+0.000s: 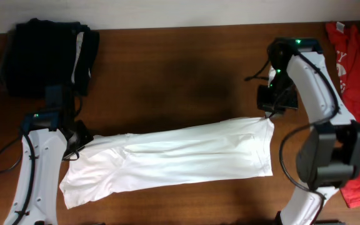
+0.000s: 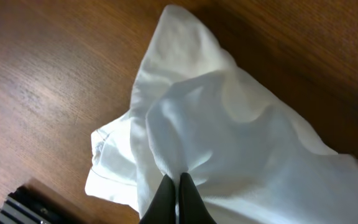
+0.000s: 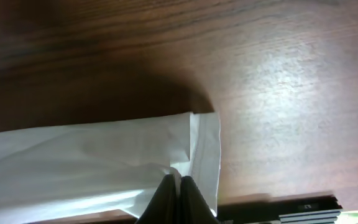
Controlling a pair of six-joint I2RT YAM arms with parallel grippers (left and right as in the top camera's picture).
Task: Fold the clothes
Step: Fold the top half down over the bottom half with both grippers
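Note:
The robot's left gripper needs to go down and pull back toward its base at the same time to get over the shirt's near layer (image 1: 85, 166) (image 2: 160, 186).
The clothes, a white T-shirt (image 1: 174, 156), lie stretched left to right across the brown table as a long folded band. My left gripper (image 1: 80, 139) is shut on the shirt's bunched left end; in the left wrist view the black fingers (image 2: 178, 185) pinch a gathered fold of the white cloth (image 2: 229, 124). My right gripper (image 1: 269, 114) is shut on the shirt's upper right corner. In the right wrist view its fingers (image 3: 178, 183) clamp the hemmed edge (image 3: 204, 149). No printed graphic shows.
A dark pile of garments (image 1: 49, 53) sits at the back left corner. A red garment (image 1: 355, 94) lies along the right edge, partly under the right arm. Bare wooden table (image 1: 180, 75) stretches behind the shirt.

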